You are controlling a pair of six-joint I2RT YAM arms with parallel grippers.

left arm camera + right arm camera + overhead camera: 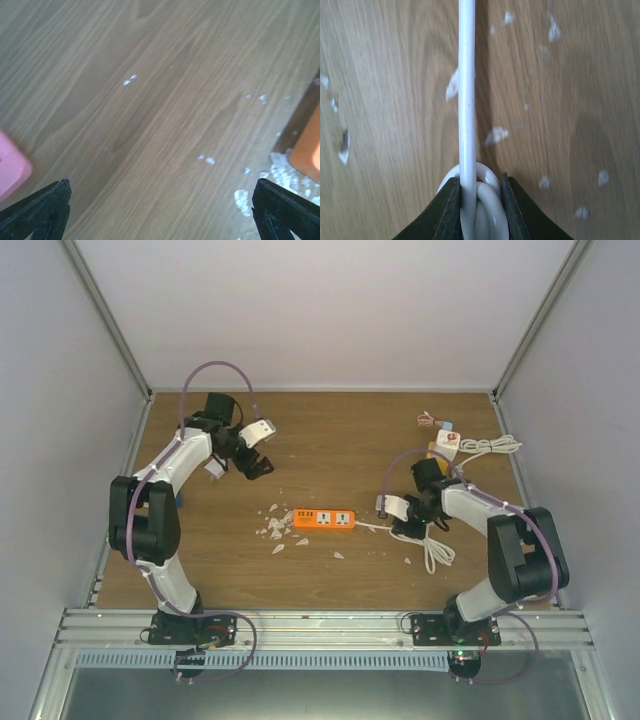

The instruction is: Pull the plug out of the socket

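The held cable leads to the orange power strip (324, 519), so the robot's right gripper next needs to go to the right in the top view, over wood nearer the wall (477, 541), and let go.
An orange power strip (324, 519) lies mid-table, with no plug showing in its sockets in the top view; its edge also shows in the left wrist view (307, 150). Its white cable (372, 528) runs right to my right gripper (398, 529). In the right wrist view that gripper (480, 200) is shut on a loop of the white cable (466, 90). A white plug (447, 439) with its own cord lies at the back right, apart from the strip. My left gripper (258, 466) hangs open and empty above the table, left of and behind the strip, its jaws wide apart (160, 210).
White crumbs (274, 528) litter the wood round the strip's left end. A coil of white cable (436, 552) lies by the right arm. A pink object (10, 167) sits near the left gripper. Grey walls close the table's sides and back.
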